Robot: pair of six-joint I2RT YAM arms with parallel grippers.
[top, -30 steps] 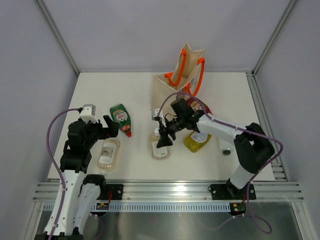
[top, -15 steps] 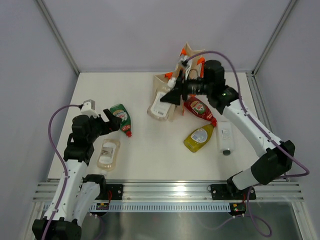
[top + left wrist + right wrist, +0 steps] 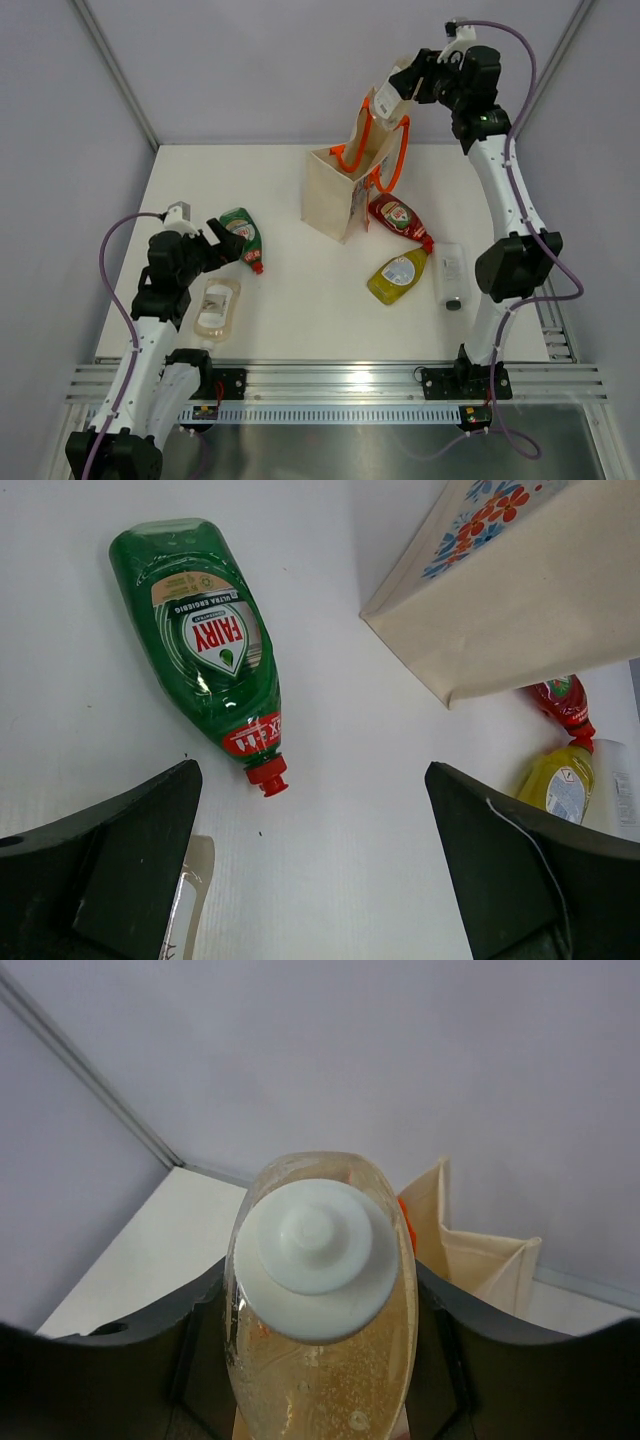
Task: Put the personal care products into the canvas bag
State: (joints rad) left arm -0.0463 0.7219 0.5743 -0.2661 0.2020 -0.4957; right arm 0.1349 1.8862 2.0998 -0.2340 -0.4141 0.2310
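Note:
Next, my right gripper carries the clear-amber bottle over, lowers it inside and releases, since the bag's opening (image 3: 369, 150) lies below my gripper, to its left in the top view.
My right gripper (image 3: 412, 82) is raised high above the beige canvas bag (image 3: 340, 195) with orange handles, shut on a clear-amber bottle (image 3: 393, 92) with a white cap (image 3: 312, 1250); the bag's rim (image 3: 480, 1250) shows below it. My left gripper (image 3: 222, 250) is open and empty, low over the table beside the green bottle (image 3: 240, 233) with the red cap (image 3: 267, 776). The second clear-amber bottle (image 3: 215, 308) lies just right of the left arm. The red bottle (image 3: 398, 219), yellow bottle (image 3: 395, 276) and white bottle (image 3: 451, 273) lie right of the bag.
Grey walls and metal frame posts enclose the white table (image 3: 290, 310). A rail runs along the near edge (image 3: 330, 385). The bag's printed side (image 3: 480, 520) stands at the upper right in the left wrist view.
My right gripper lifted the clear-amber bottle from the table centre, carried it up and back, and now holds it high above the bag. My left gripper barely moved.

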